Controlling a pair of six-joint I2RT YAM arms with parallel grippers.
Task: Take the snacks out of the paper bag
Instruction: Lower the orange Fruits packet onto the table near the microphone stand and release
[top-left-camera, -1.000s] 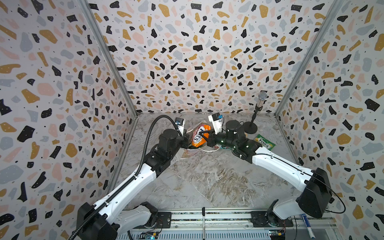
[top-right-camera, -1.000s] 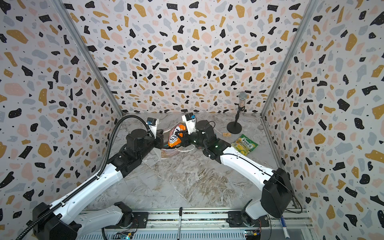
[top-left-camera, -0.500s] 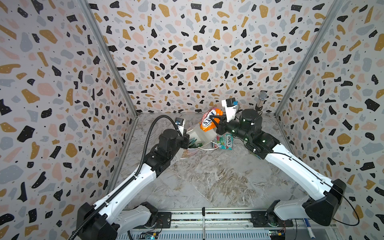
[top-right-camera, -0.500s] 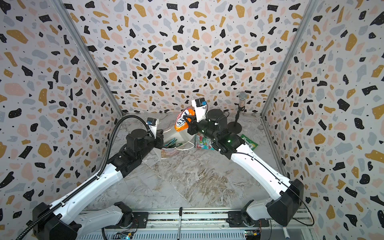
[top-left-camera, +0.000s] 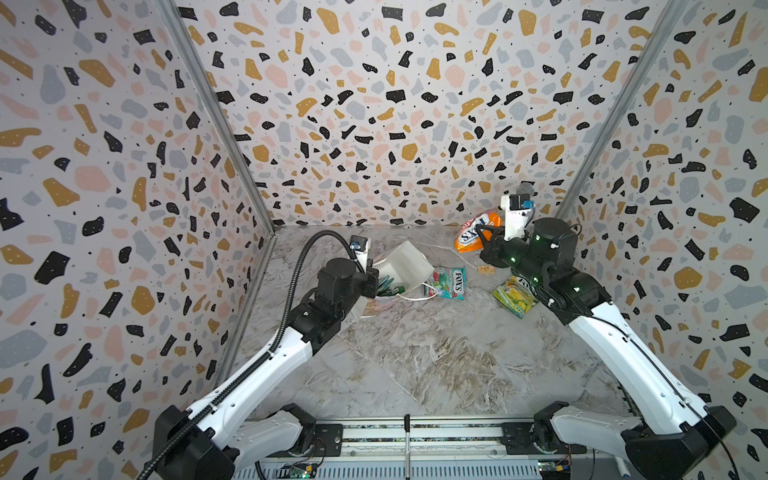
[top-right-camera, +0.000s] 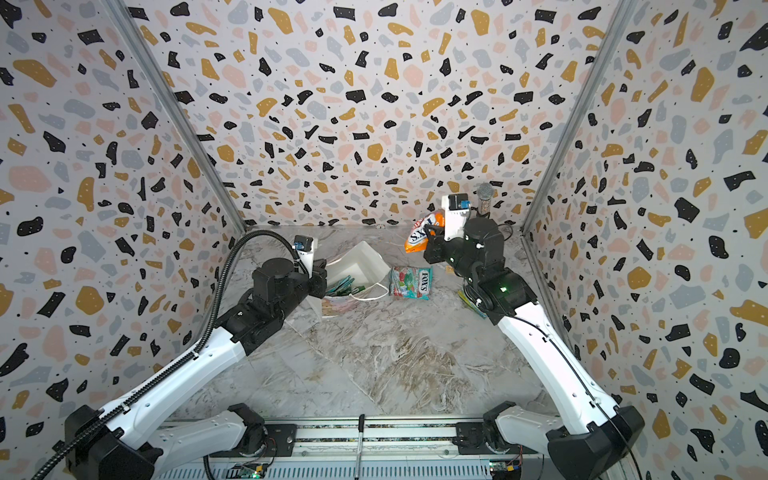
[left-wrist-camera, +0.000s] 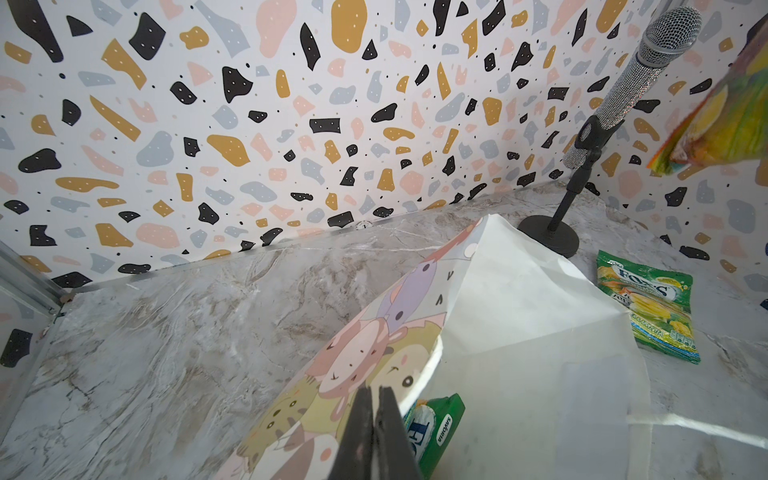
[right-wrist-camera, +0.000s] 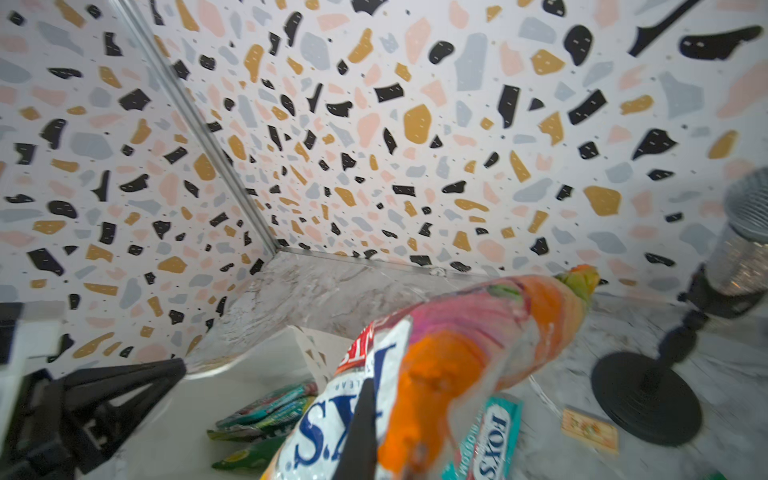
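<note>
The right gripper draws back next, lowers the orange-pink packet (top-left-camera: 471, 237) and releases it there. Bare tabletop beside the green-yellow packet (top-left-camera: 515, 297) lies below and back from it.
The white paper bag (top-left-camera: 409, 262) (top-right-camera: 359, 259) stands open, mouth facing up. My left gripper (top-left-camera: 375, 283) (top-right-camera: 321, 279) (left-wrist-camera: 376, 392) is shut on its colourful rim (left-wrist-camera: 353, 357). Several snacks (top-left-camera: 386, 285) (left-wrist-camera: 436, 428) (right-wrist-camera: 266, 411) lie inside the mouth. My right gripper (top-left-camera: 484, 241) (top-right-camera: 432, 240) (right-wrist-camera: 370, 395) is shut on an orange-pink snack packet (top-left-camera: 471, 237) (top-right-camera: 423, 237) (right-wrist-camera: 449, 357), held in the air at the back right. A teal-red packet (top-left-camera: 448, 283) (top-right-camera: 411, 282) lies by the bag's mouth. A green-yellow packet (top-left-camera: 515, 297) (left-wrist-camera: 648, 307) lies on the table under my right arm.
A microphone on a black round-based stand (top-left-camera: 524, 189) (top-right-camera: 484, 199) (left-wrist-camera: 615, 108) (right-wrist-camera: 648, 399) stands in the back right corner, close to the held packet. A small tan card (top-left-camera: 485, 269) (right-wrist-camera: 588, 430) lies near it. Patterned walls close in three sides.
My right gripper has lifted the orange-pink packet from the bag's mouth up and to the back right. A teal-red packet now lies beside the mouth. The left gripper has stayed put.
</note>
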